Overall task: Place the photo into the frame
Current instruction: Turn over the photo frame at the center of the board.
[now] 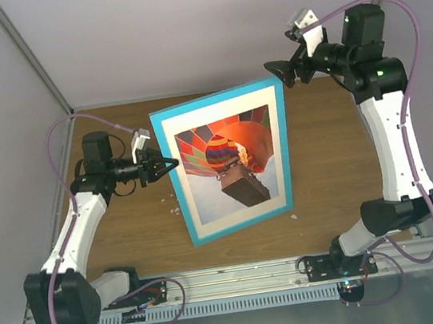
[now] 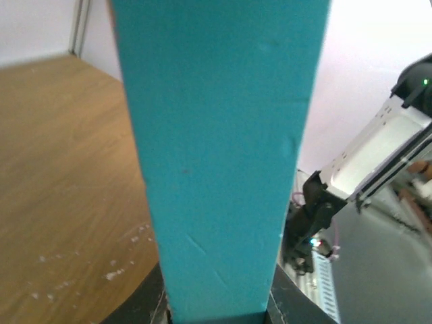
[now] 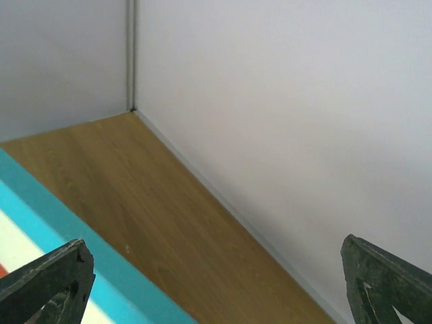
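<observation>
I will next lower my left gripper until the frame lies on the tabletop, because the photo (image 1: 228,156) is inside.
The teal frame (image 1: 216,100) stands tilted on its lower edge on the wooden table (image 1: 128,223), front facing the camera. Inside it sits the photo (image 1: 228,156), an orange striped balloon with a dark basket, bordered by a cream mat (image 1: 280,153). My left gripper (image 1: 170,165) is shut on the frame's left edge; in the left wrist view the teal frame edge (image 2: 216,135) fills the space between the dark fingers (image 2: 131,307). My right gripper (image 1: 278,73) hovers open just off the top right corner. In the right wrist view the frame's border (image 3: 61,223) lies below its spread fingers (image 3: 47,283).
White crumbs (image 1: 173,210) lie on the table near the frame's lower left corner, and one speck (image 1: 293,216) at its lower right. Pale walls (image 1: 182,30) close in the back and sides. A metal rail (image 1: 242,287) runs along the near edge.
</observation>
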Controlling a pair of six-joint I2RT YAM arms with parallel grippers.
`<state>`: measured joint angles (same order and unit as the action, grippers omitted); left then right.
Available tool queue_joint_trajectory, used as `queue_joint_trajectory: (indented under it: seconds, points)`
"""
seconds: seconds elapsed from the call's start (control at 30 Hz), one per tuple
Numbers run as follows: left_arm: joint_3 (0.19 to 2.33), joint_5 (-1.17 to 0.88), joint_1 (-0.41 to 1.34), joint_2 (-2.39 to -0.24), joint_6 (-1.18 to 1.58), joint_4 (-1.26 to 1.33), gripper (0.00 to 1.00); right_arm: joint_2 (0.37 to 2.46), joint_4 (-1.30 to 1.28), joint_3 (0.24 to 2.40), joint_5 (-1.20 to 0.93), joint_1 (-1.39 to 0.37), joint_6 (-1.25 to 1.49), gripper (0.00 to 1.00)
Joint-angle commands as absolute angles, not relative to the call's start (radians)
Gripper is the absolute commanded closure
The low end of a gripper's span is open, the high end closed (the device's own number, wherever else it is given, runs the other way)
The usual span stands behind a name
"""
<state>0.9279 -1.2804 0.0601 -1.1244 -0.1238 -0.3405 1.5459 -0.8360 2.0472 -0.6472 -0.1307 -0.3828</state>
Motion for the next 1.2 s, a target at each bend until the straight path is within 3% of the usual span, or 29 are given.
queue_joint_trajectory:
  seconds: [0.0,0.23,0.53,0.73,0.9,0.97,1.17]
  points:
    - [0.997,-1.371,0.056,-1.256,-0.033,-0.381,1.00,1.505,-0.727,1.950,-0.719,-0.059,-0.254,0.00]
    - [1.136,-1.247,0.008,-1.511,-0.162,-0.565,1.00,1.444,-0.642,1.682,-0.747,0.056,-0.154,0.00]
    - [1.469,-1.131,-0.046,-1.995,-0.346,-0.746,1.00,1.381,-0.510,1.231,-0.833,0.081,-0.080,0.00]
    - [1.598,-1.068,-0.053,-2.188,-0.351,-0.726,1.00,1.390,-0.372,0.966,-0.896,0.080,0.022,0.00]
    - [1.704,-0.986,-0.054,-2.305,-0.316,-0.720,1.00,1.426,-0.295,0.877,-0.915,0.080,0.052,0.00]
    - [1.726,-0.952,-0.059,-2.324,-0.283,-0.708,0.94,1.462,-0.305,0.876,-0.913,0.080,0.035,0.00]
    - [1.716,-0.821,-0.080,-2.281,-0.230,-0.668,0.50,1.512,-0.312,0.854,-0.877,0.069,-0.061,0.00]
